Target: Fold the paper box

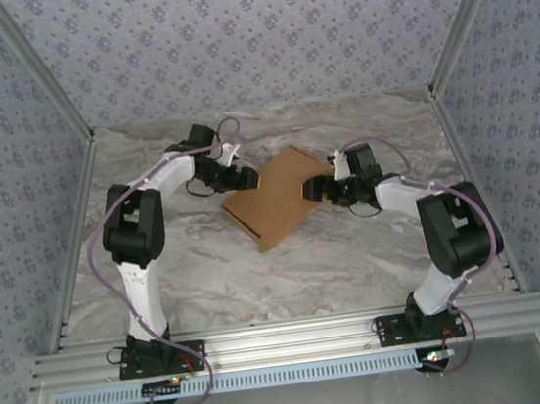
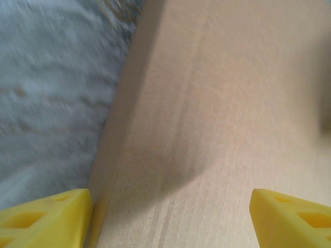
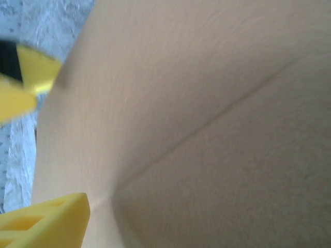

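Observation:
The robot's right gripper will move away from the left gripper first and then close on the thin upright cardboard flap, since that creased flap lies over one of its fingers.
The paper box [image 1: 275, 199] is a tan cardboard piece, partly folded, lying in the middle of the marble table [image 1: 210, 278]. My left gripper [image 1: 247, 177] is at its far left edge. In the left wrist view the box [image 2: 222, 103] spreads beneath the left gripper [image 2: 170, 217], which is open wide, one yellow finger at the box's left edge. My right gripper [image 1: 316, 191] is against the box's right side. In the right wrist view a creased panel of the box [image 3: 207, 103] covers one finger, and the other fingertip [image 3: 46, 222] shows at the bottom left.
Patterned walls and metal rails enclose the table on three sides. Bare marble [image 2: 46, 103] lies to the left of the box. The left gripper's yellow finger [image 3: 31, 77] shows past the box's edge in the right wrist view.

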Available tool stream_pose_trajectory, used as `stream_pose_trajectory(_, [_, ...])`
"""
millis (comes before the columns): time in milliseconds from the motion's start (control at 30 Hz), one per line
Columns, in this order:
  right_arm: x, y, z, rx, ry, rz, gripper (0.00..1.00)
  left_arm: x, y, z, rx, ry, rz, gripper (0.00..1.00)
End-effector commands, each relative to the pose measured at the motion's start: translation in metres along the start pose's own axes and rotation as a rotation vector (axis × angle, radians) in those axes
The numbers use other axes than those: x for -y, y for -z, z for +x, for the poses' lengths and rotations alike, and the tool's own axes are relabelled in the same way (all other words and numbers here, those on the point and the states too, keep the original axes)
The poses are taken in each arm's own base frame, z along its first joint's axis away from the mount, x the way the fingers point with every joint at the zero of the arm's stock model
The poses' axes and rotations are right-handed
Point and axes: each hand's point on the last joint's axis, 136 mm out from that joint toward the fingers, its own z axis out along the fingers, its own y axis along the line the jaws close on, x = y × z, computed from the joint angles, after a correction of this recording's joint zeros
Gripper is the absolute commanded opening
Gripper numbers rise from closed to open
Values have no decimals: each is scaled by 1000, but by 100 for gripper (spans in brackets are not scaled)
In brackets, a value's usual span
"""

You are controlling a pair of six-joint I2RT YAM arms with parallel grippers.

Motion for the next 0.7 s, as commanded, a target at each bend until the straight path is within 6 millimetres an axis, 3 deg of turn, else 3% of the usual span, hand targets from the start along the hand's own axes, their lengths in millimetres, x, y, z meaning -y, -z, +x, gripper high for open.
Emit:
stream_pose_trajectory(0, [-1,-7,-14,-32,5,-53,80,36,19,-2,79,-32,95,79])
stream_pose_trajectory(233, [1,-2,-5,-51,-15,-83,79,7,19,-3,111,8,-68,82])
stream_pose_trajectory(500, [4,20,17,-19,-36,-80,81,7,1,-23,66,-26,-69,82])
stream_pose_trajectory(667, [10,19,21,-9,-54,-90,74,3,-15,-25,19,-36,-78,81])
